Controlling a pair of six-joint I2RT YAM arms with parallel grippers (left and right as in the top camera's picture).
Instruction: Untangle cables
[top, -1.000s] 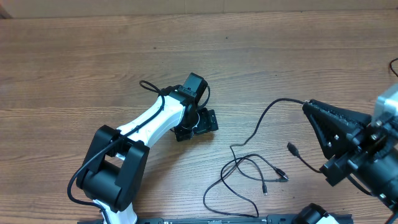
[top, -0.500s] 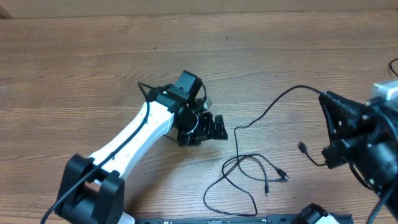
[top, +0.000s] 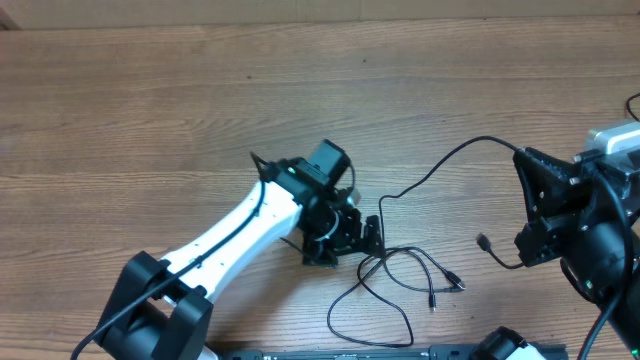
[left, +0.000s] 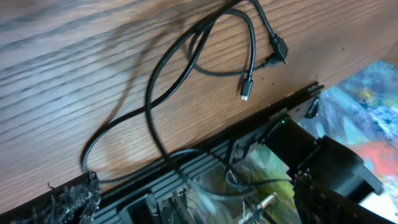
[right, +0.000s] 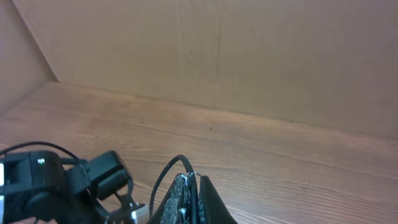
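Note:
My left gripper lowers its open fingers next and closes them on the crossing part of the cable loop (top: 366, 284) (left: 149, 109) below, since they already frame it.
Thin black cables (top: 392, 272) lie in loose crossed loops on the wooden table, front centre, with small plug ends (top: 432, 298) to their right. In the left wrist view the loops (left: 186, 56) and a silver-tipped plug (left: 245, 94) lie ahead of the fingers. My left gripper (top: 347, 245) is open and empty at the left edge of the loops; its fingers (left: 193, 193) frame the bottom of that view. My right gripper (top: 522, 157) is shut on one cable (top: 440, 166), raised at the right. The pinched cable (right: 184, 163) arcs up from the closed fingers (right: 191, 182). A plug end (top: 483, 241) hangs below.
The table's front edge with a black rail (left: 205, 155) runs just in front of the loops. A cardboard wall (right: 249, 56) stands at the back of the table. The left arm's white link (top: 240, 235) stretches across the front left.
My left gripper has moved right and toward the front edge, up to the loops. My right gripper has drawn its cable a little to the right, and the slack has shifted.

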